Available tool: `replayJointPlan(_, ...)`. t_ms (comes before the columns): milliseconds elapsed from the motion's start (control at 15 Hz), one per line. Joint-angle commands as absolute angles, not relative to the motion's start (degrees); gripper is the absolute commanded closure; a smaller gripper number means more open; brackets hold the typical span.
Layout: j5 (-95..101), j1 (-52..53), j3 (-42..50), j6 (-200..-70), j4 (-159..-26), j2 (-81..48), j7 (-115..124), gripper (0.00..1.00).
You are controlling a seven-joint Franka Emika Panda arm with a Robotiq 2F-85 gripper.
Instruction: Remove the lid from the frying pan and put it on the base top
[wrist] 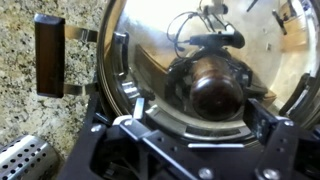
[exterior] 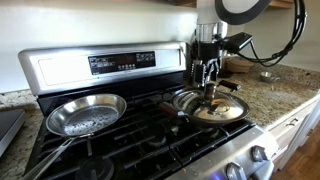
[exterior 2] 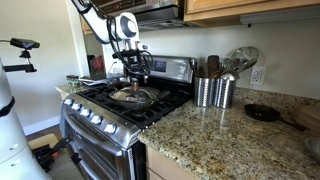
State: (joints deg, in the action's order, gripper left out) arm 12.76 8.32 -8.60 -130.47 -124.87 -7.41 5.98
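My gripper shifts back toward my base next, turning slightly, and closes, since the dark knob [exterior: 210,91] [wrist: 216,90] sits that way from its fingertips.
The metal frying pan [exterior: 183,101] sits on the stove burner nearest the counter, also seen in an exterior view [exterior 2: 118,97]. The shiny metal lid [exterior: 226,110] covers it. In the wrist view the lid [wrist: 150,45] fills the upper right of the picture, with its dark knob [wrist: 215,90] near the centre. My gripper [exterior: 209,88] hangs straight down just over the lid. In the wrist view the gripper [wrist: 197,105] is open, one finger on each side of the knob and apart from it. The pan's dark handle [wrist: 48,55] sticks out over the granite base top [wrist: 20,100].
A shiny silver pan [exterior: 88,113] lies on the neighbouring burner. Black grates [exterior: 120,150] cover the stove. On the granite worktop [exterior 2: 220,135] stand two metal utensil holders [exterior 2: 214,91] and a small dark dish [exterior 2: 262,113]. A perforated metal holder [wrist: 25,158] shows in the wrist view.
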Motion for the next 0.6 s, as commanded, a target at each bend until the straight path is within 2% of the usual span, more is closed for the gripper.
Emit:
replayJointPlan(0,11.1,8.9,-8.5,-125.7,-125.4,-4.3,7.1,0.00)
replayJointPlan(200,8.2,8.6,-8.5,-122.3,-124.9,-4.0,7.0,0.00)
replayJointPlan(533,3.0,7.9,-8.0,-124.2,-125.2,-4.9,5.9,0.00)
